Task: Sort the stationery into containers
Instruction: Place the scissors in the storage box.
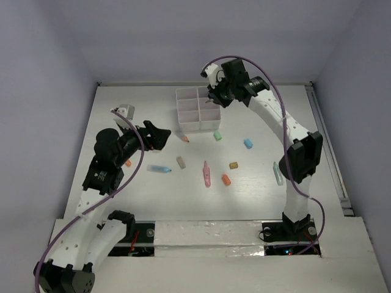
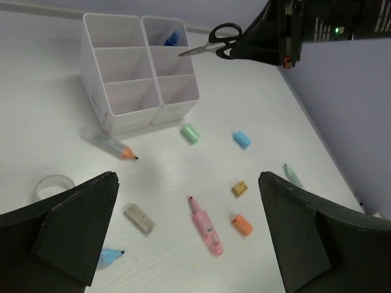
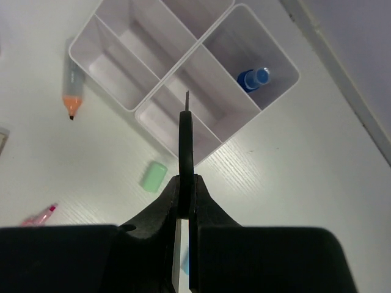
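Note:
I should next lower my right gripper and release the scissors inside the organiser's middle section beside the blue-capped bottle's section, since it is empty and beneath them.
The white six-compartment organiser stands at the table's back middle. A small bottle with a blue cap stands in its far corner compartment. My right gripper is shut on black-handled scissors and holds them above the organiser, blade pointing down at its right column. My left gripper is open and empty, hovering left of the organiser. On the table lie a pink marker, a light-blue marker, a pale-green marker and an orange-tipped marker.
Small bits lie in front of the organiser: a green one, a blue one, a tan one, an orange one and a grey eraser. A clear tape roll lies to the left.

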Tool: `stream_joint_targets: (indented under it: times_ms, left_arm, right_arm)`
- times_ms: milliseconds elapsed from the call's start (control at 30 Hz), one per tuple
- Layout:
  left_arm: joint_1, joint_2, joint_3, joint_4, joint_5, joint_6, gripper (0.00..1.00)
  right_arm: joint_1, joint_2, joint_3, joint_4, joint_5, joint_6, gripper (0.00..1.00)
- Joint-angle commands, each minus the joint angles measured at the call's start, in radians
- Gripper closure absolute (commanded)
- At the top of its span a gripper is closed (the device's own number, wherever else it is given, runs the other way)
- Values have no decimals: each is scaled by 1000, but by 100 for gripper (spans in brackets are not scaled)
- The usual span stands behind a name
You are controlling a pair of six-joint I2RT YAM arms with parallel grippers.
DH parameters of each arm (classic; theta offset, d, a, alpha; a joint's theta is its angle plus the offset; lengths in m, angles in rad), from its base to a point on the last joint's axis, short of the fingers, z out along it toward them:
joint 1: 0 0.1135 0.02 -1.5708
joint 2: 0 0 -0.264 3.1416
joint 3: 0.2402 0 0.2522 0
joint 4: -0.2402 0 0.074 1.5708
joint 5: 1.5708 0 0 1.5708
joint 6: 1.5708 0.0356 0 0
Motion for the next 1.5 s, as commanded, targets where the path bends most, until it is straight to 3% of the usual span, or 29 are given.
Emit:
stream_joint_targets:
  times_ms: [0, 900, 967, 1033, 1233, 1467]
  left_arm:
    - [-11, -20, -31, -9, -50, 109, 1]
    - [-22, 27, -42, -3, -87, 140, 1]
    - [-22, 30, -41, -3, -86, 141, 1]
    - [-13, 32, -41, -3, -90, 141, 1]
    - [-4, 26, -39, -6, -95, 143, 1]
    - [-4, 24, -41, -3, -93, 141, 1]
  right_arm:
    - [-19, 52, 138, -143, -72, -29, 100]
    - [-75, 305, 321, -116, -69, -70, 100]
    - [-75, 307, 318, -96, -61, -61, 88]
    - [-75, 299, 301, -32, -25, -46, 69]
    - [-75, 206, 178, 168, 32, -3, 37]
    - [-75, 16, -16, 349, 77, 89, 41]
